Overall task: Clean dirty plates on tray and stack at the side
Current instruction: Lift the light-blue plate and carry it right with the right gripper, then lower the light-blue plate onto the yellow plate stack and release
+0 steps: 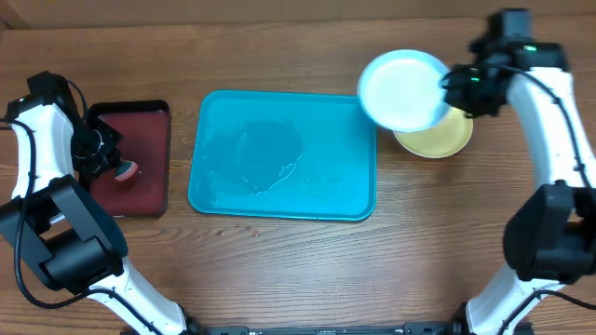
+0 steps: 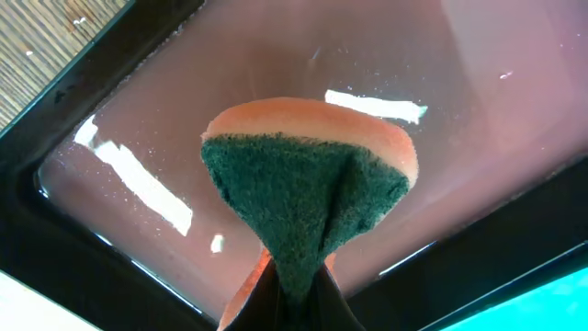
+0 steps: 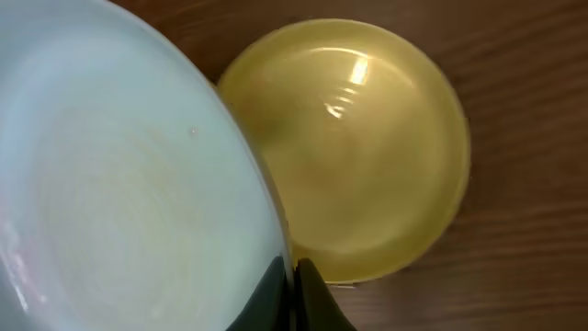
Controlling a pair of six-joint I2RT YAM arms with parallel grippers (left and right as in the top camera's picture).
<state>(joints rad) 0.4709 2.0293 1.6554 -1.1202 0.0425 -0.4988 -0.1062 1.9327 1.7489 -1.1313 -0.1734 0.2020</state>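
I should move my right gripper to the right in the overhead view, lower the mint plate [image 1: 402, 89] and let go, because it sticks out over the tray, with the yellow-green plate [image 1: 438, 137] below.
My right gripper [image 1: 449, 86] is shut on the rim of a pale mint plate [image 1: 402, 89] and holds it tilted in the air, overlapping the turquoise tray's [image 1: 283, 155] right rim and the yellow-green plate [image 1: 438, 137]. In the right wrist view the fingers [image 3: 292, 276] pinch the mint plate [image 3: 119, 193], and the yellow-green plate [image 3: 358, 147] lies flat on the table below. The tray holds no plates, only wet streaks. My left gripper [image 1: 110, 160] is shut on an orange-and-green sponge [image 2: 308, 184] over the dark red tray [image 2: 478, 101].
The dark red tray [image 1: 147, 158] with black rim sits left of the turquoise tray. Small crumbs lie on the wooden table [image 1: 279, 270] just in front of the turquoise tray.
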